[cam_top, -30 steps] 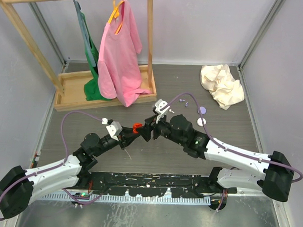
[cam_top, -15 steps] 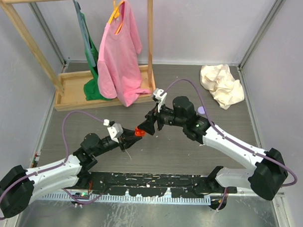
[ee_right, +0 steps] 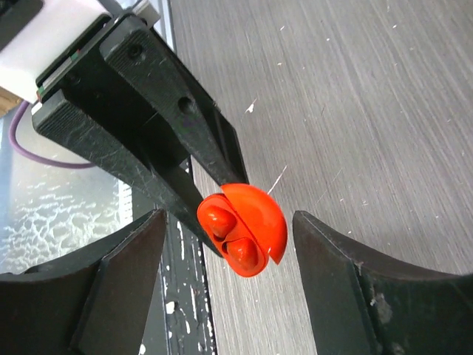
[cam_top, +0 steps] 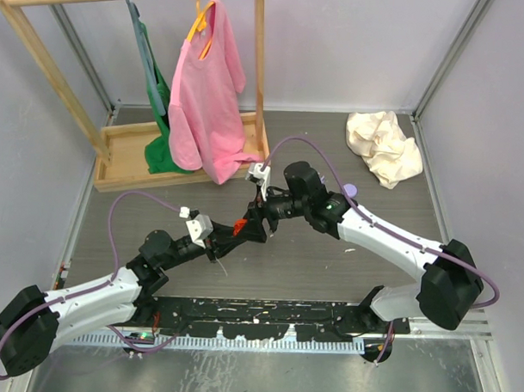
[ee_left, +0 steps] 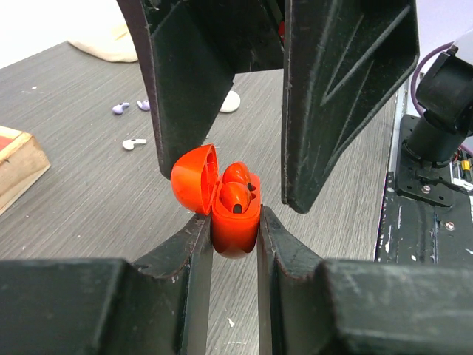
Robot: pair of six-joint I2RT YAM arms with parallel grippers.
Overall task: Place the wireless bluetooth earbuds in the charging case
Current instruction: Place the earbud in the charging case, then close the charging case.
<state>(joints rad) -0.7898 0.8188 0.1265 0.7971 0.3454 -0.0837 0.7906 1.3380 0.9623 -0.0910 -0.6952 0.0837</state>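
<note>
The case goes left in the top view and down next, and my left gripper releases it on the tabletop by the rack (cam_top: 212, 205). Both earbuds sit inside the case.
My left gripper (ee_left: 234, 219) is shut on the base of a red charging case (ee_left: 235, 231) and holds it above the table. The lid (ee_left: 194, 183) is open. Two red earbuds (ee_right: 219, 220) sit in the case's wells. My right gripper (ee_right: 229, 223) is open, with its jaws standing on either side of the case (ee_right: 259, 218), apart from it. In the top view both grippers meet at the case (cam_top: 240, 225) in the middle of the table. Two lilac earbuds (ee_left: 118, 109) and a white earbud (ee_left: 133, 143) lie loose on the table beyond.
A white case (ee_left: 230, 101) lies behind the right gripper's fingers. A lilac case (cam_top: 352, 190) lies by the right arm. A crumpled cream cloth (cam_top: 384, 147) is at the back right. A wooden rack with a pink shirt (cam_top: 205, 91) stands at the back left.
My right arm has swung left and its open gripper has come up around the red case. My left arm has held the case almost still.
</note>
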